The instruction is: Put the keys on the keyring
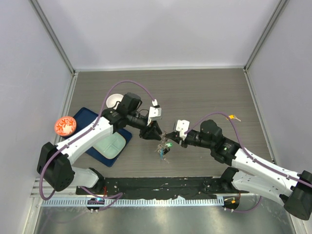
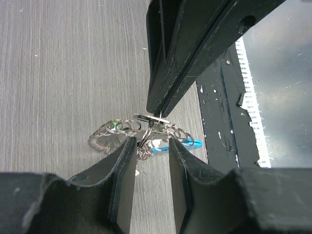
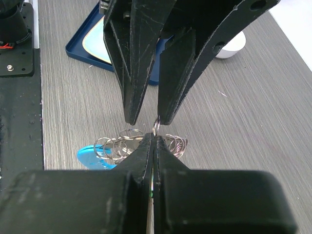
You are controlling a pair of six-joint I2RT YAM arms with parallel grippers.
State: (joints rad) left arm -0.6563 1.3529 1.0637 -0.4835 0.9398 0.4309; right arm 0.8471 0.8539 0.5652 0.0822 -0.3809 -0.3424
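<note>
I should next move my right gripper outward and down to let go of the keyring (image 1: 163, 148) on the far tabletop, because the tabletop there is empty.
The keyring (image 1: 163, 148) is a bunch of silver wire rings with a bright blue tag (image 2: 189, 143). It hangs at the table's middle, between my two grippers. My right gripper (image 3: 155, 138) is shut on one small ring at the top of the bunch (image 3: 156, 127). It also shows in the top view (image 1: 169, 140). My left gripper (image 2: 151, 158) is open, its fingers (image 3: 130, 105) on either side of that ring, just above the bunch. It shows in the top view too (image 1: 155, 132). A key with a black head hangs in the bunch, next to a green tag.
A blue tray (image 1: 84, 117) holding a pale lid lies at the left. A white bowl (image 1: 114, 101) stands behind it and a red bowl (image 1: 65, 126) at its left. A black strip (image 1: 161, 187) runs along the near edge.
</note>
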